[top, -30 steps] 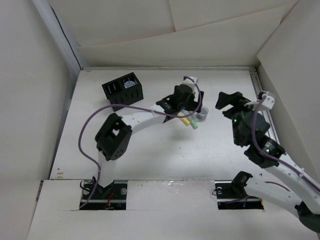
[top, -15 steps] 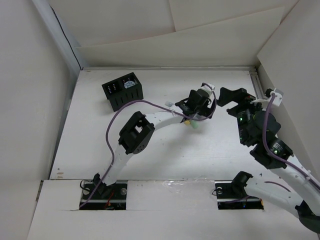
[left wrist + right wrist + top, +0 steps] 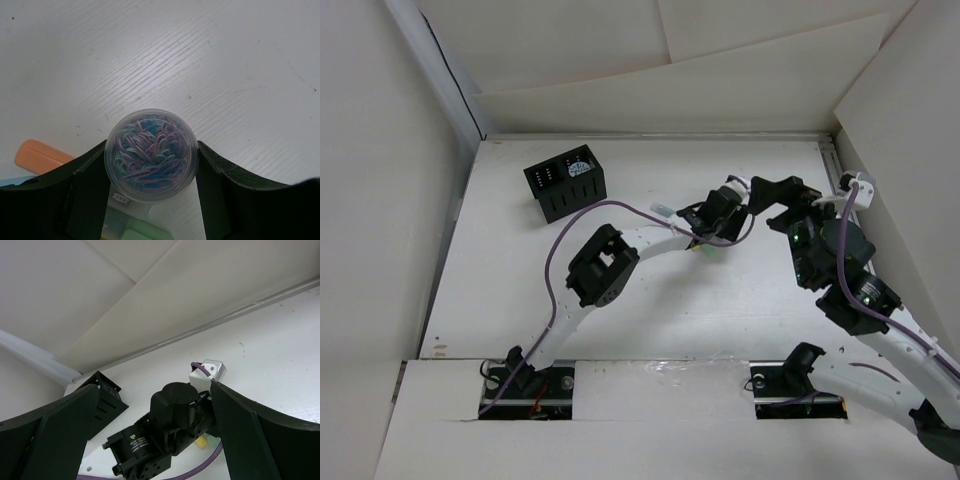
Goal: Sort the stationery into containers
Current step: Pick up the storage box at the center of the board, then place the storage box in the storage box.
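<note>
I should next lift the cylinder with my left gripper over the organizer slot already holding a round item, on the organizer's right in the top view, and let the cylinder go.
A clear round cylinder full of blue and pink paper clips stands between the fingers of my left gripper, which press on both its sides. In the top view the left gripper hides it. An orange stick and a green stick lie by the fingers; yellow and green stick ends show under the wrist. The black organizer stands at the far left with a round white blue-patterned item in it. My right gripper is open and empty, raised just right of the left one.
The left arm's wrist and its purple cable fill the space before the right gripper. The organizer shows behind it. White walls close in the back and both sides of the table.
My left arm has reached further right, past the sticks, and its fingers now flank the cylinder. My right gripper has swung up and a little left, towards the left wrist.
</note>
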Tool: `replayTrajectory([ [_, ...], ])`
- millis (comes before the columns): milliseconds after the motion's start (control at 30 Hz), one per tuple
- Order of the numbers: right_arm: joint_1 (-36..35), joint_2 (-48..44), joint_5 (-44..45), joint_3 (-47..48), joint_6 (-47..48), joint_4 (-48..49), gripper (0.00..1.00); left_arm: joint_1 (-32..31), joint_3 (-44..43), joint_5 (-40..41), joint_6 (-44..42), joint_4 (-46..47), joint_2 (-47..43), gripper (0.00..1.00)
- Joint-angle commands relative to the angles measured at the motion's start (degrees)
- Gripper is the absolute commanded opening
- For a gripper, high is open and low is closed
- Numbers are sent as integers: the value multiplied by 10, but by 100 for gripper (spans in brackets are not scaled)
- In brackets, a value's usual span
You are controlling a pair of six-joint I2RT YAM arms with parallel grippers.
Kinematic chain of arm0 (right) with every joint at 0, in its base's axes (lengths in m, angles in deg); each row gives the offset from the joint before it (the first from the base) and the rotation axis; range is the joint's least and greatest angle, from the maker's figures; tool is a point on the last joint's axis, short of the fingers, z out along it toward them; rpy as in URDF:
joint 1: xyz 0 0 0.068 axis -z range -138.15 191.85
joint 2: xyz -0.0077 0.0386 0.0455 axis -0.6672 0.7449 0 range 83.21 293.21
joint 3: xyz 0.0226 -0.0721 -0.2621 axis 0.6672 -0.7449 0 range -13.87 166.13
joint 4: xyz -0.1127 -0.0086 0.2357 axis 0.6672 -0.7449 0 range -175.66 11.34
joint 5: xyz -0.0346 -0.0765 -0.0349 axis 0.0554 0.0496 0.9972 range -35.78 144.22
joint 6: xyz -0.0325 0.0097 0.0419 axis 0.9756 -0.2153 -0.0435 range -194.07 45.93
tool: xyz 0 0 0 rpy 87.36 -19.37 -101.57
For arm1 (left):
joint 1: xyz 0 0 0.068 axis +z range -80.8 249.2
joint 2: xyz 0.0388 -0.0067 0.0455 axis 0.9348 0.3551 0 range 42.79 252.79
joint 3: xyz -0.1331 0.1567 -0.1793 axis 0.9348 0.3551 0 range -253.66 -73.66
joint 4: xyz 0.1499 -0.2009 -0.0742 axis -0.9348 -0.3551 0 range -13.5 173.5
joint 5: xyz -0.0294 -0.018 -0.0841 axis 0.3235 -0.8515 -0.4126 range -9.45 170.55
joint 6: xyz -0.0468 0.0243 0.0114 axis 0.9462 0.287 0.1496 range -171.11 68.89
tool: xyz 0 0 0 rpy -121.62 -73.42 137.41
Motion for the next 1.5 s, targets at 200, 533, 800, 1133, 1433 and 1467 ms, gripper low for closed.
replayTrajectory([
  [200,1,-48,-12,2,17,13,100,13,8,1,61,85,-166,39],
  [533,1,-11,-71,-12,29,23,100,227,114,45,149,61,-318,39],
  [800,1,88,-125,-37,8,50,100,362,173,105,162,4,-360,39],
  [1133,1,129,-137,-60,3,67,100,367,143,124,156,-66,-302,39],
  [1433,1,134,-127,-70,3,72,100,367,143,147,150,-74,-274,39],
  [1467,1,134,-127,-70,3,72,100,367,143,152,150,-74,-274,39],
])
